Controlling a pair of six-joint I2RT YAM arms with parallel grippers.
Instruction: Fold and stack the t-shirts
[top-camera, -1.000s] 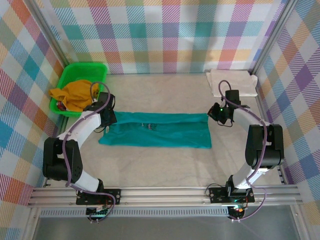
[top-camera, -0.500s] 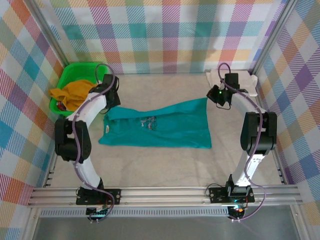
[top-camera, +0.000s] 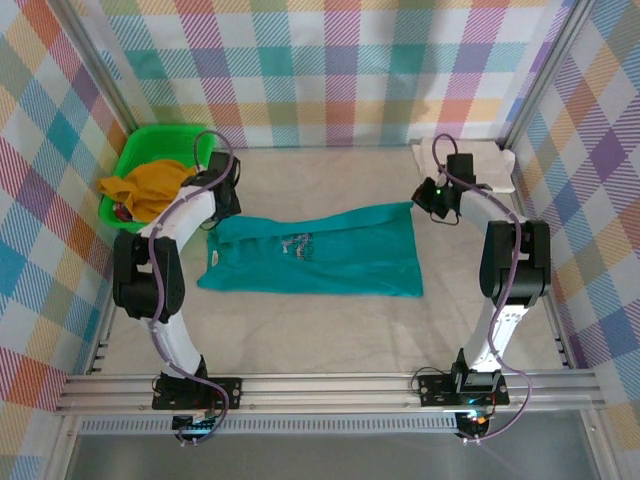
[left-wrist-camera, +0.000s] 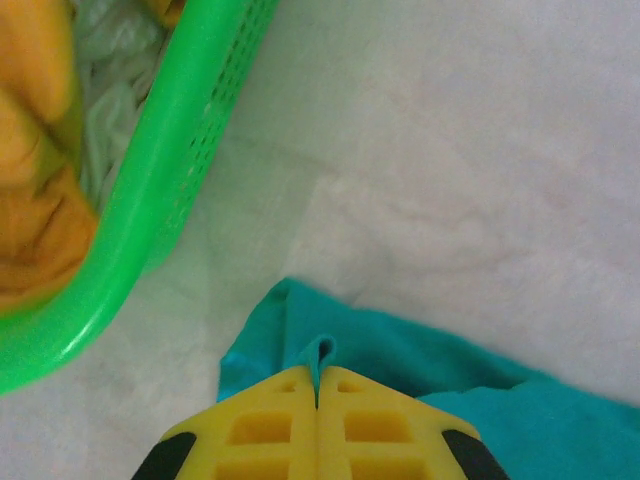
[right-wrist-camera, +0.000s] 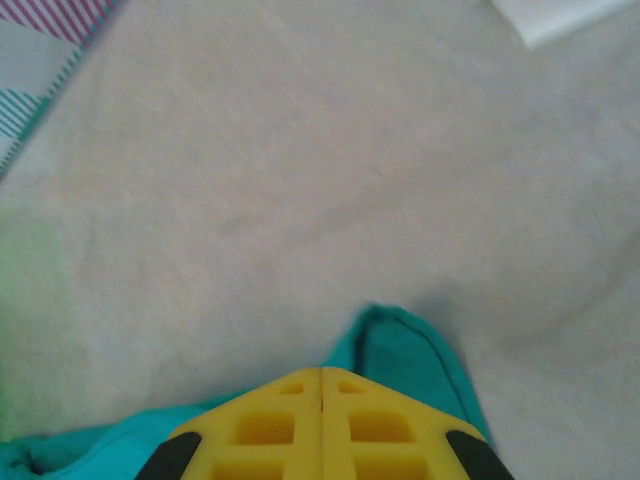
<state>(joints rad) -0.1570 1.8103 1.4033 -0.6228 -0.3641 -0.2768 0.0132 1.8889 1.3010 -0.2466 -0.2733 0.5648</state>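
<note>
My left gripper moves back and down onto the teal cloth by the small white tag (top-camera: 222, 257) next and lets go of the shirt's corner, since the shirt's print still lies uncovered.
The teal t-shirt (top-camera: 320, 255) lies spread across the middle of the table, its print facing up. Its far edge is drawn back toward both grippers. My left gripper (top-camera: 222, 205) is shut on the shirt's far left corner. In the left wrist view a small fold of teal cloth (left-wrist-camera: 322, 350) sticks up between the closed yellow fingers (left-wrist-camera: 260, 425). My right gripper (top-camera: 425, 200) is shut on the far right corner, and teal cloth (right-wrist-camera: 405, 350) shows just beyond its closed fingers (right-wrist-camera: 265, 420). The cream-white t-shirt (top-camera: 470, 160) lies folded at the back right.
A green plastic basket (top-camera: 165, 135) holding an orange cloth (top-camera: 150, 190) stands at the back left, close to my left gripper; its rim (left-wrist-camera: 170, 170) shows in the left wrist view. Checked walls enclose the table on three sides.
Both grippers have moved toward the back of the table with the teal shirt's far edge. The shirt has opened from a narrow band into a wider spread, and more of its print has come into sight.
</note>
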